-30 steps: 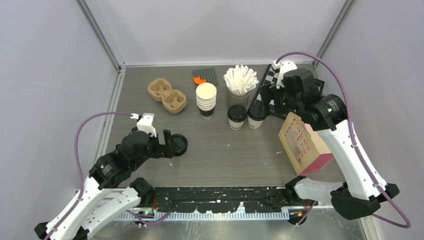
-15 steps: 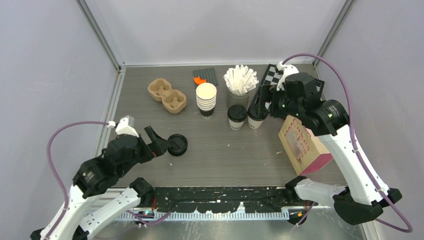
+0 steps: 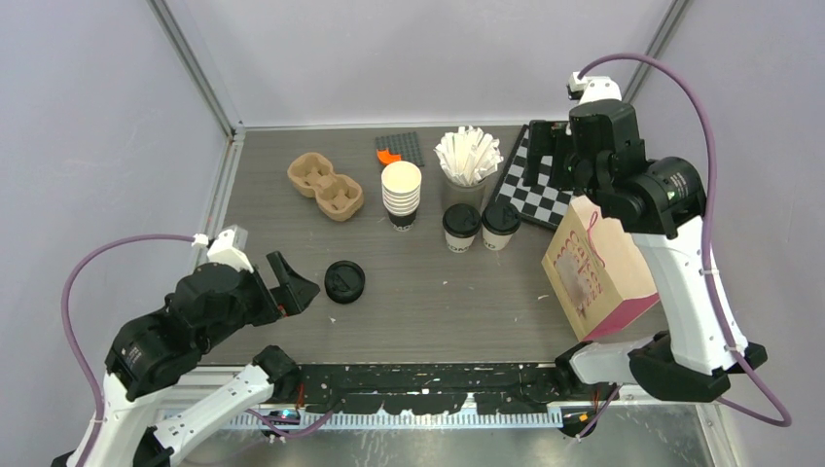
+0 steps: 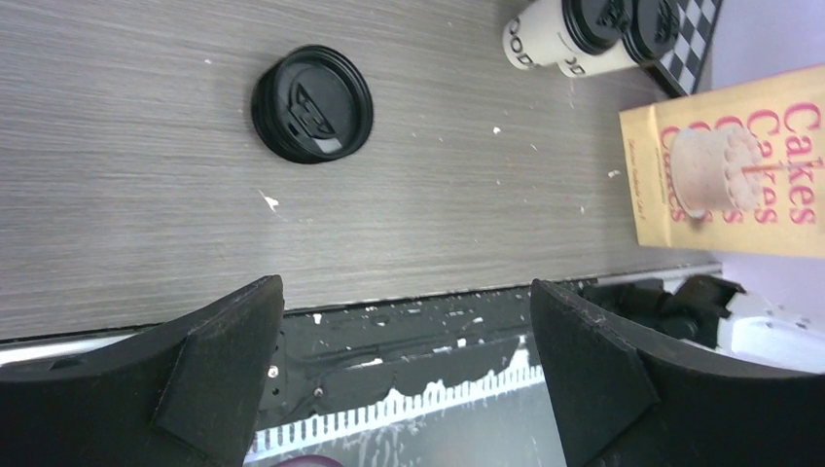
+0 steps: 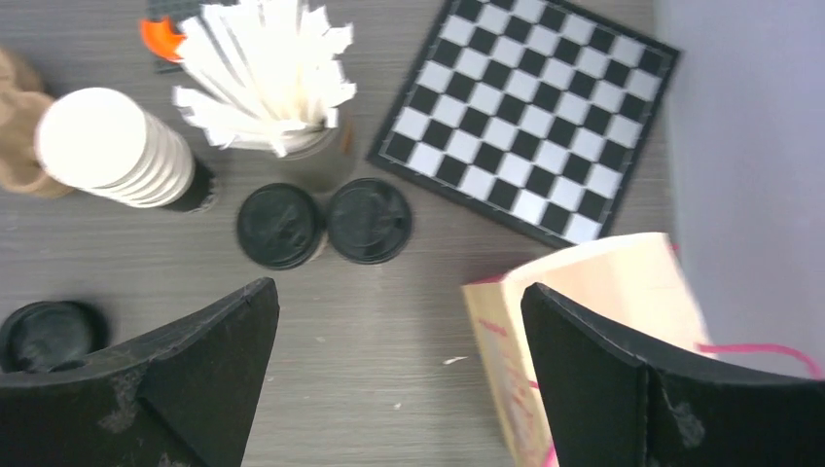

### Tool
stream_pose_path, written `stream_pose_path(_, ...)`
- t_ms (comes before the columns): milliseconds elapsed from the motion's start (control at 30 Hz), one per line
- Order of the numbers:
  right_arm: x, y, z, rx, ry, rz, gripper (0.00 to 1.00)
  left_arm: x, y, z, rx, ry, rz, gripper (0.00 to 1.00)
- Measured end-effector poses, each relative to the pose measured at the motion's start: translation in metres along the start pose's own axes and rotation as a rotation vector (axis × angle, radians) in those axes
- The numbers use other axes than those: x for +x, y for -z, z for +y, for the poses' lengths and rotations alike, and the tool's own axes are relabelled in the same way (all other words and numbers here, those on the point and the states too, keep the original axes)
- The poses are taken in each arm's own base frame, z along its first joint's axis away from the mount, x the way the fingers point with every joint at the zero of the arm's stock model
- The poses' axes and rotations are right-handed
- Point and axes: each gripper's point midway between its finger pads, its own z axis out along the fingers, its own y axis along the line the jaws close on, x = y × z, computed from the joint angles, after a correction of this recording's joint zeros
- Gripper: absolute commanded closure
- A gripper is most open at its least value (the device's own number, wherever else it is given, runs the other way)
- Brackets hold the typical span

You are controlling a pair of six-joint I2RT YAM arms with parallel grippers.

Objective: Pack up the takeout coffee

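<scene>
My right gripper should next move back and down until its fingers are on both sides of the bag's free upper edge facing the cups, since that edge is below and back from my gripper.
Two takeout coffee cups, cream with black lids, stand side by side mid-table: the left cup (image 3: 460, 227) and the right cup (image 3: 500, 225). The right wrist view shows their lids from above (image 5: 280, 226) (image 5: 369, 220), and they appear in the left wrist view (image 4: 545, 29). My right gripper (image 3: 550, 161) (image 5: 399, 287) is open and empty, raised high above the checkerboard, behind and right of the cups. My left gripper (image 3: 292, 289) (image 4: 404, 287) is open and empty, near the table's front edge, left of a loose black lid (image 3: 344, 281) (image 4: 312, 103).
A pink-printed paper cake bag (image 3: 593, 272) (image 5: 584, 331) stands open at the right. A cardboard two-cup carrier (image 3: 326, 185) lies back left. A stack of lidless cups (image 3: 401, 193), a holder of white stirrers (image 3: 468, 161) and a checkerboard (image 3: 540, 185) are behind the coffees.
My right gripper has risen and drawn back from the right cup, which stays standing. My left gripper has pulled back left and toward the front, away from the loose lid.
</scene>
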Motion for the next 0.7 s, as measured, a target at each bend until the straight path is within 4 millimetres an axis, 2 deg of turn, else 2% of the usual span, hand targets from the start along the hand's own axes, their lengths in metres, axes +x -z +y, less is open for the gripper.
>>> stream_pose_path(67, -0.004, 0.001, -0.011, 0.059, 0.032, 0.004, 0.00, 0.004, 0.002, -0.005, 0.028, 0.003, 0.026, 0.02)
stream_pose_path(133, 0.001, 0.002, -0.023, 0.121, 0.076, 0.030, 0.00, 0.009, 0.002, -0.008, 0.047, 0.003, 0.052, 0.02)
stream_pose_path(367, 0.042, -0.004, -0.051, 0.234, 0.189, 0.234, 0.00, 0.017, 0.000, -0.009, 0.039, 0.058, 0.087, 0.07)
stream_pose_path(600, 0.082, -0.010, -0.070, 0.253, 0.132, 0.408, 0.01, 0.024, -0.003, -0.003, -0.004, 0.109, 0.113, 0.09)
stream_pose_path(700, 0.090, -0.013, -0.077, 0.252, 0.077, 0.449, 0.01, 0.025, -0.003, 0.001, -0.034, 0.111, 0.117, 0.10)
